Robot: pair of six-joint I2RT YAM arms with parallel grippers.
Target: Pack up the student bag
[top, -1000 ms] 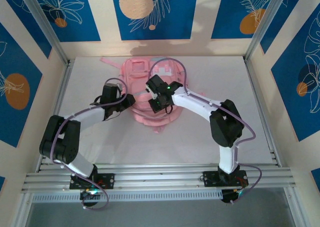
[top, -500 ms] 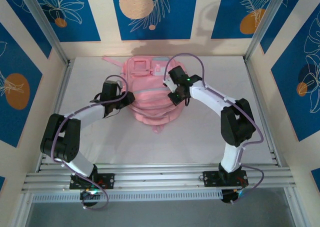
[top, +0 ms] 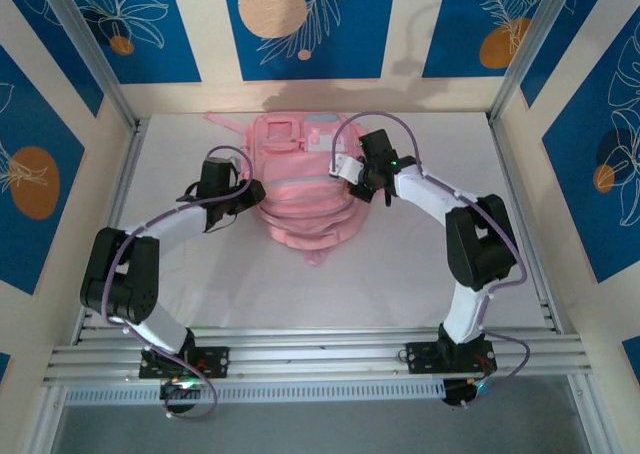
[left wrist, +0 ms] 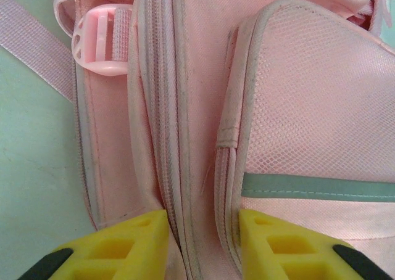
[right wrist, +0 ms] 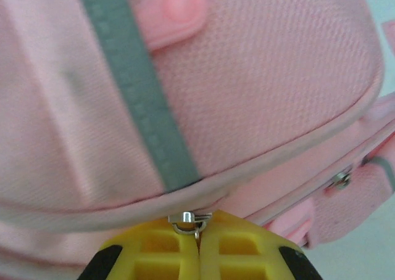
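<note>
My right gripper moves outward next along the mesh pocket's edge, which lies outward of it, since the seam runs that way. It then releases the zipper pull there.
The student bag, a soft pink backpack, lies flat at the back middle of the white table. My left gripper is at its left side. In the left wrist view the left gripper has its yellow fingers pressed on either side of a ridge of the bag that carries a zipper seam. My right gripper is at the bag's right upper edge. Seen from the right wrist, the right gripper is shut on a small metal zipper pull under a grey stripe on the bag.
A pink strap with a plastic buckle lies off the bag's left side on the table. Bare white table spreads in front of the bag. Metal frame posts and patterned walls close in the back and sides.
My right gripper has travelled from the bag's middle to its right upper edge, holding the zipper pull. The bag still lies at the back middle. The left gripper has stayed at the bag's left side.
</note>
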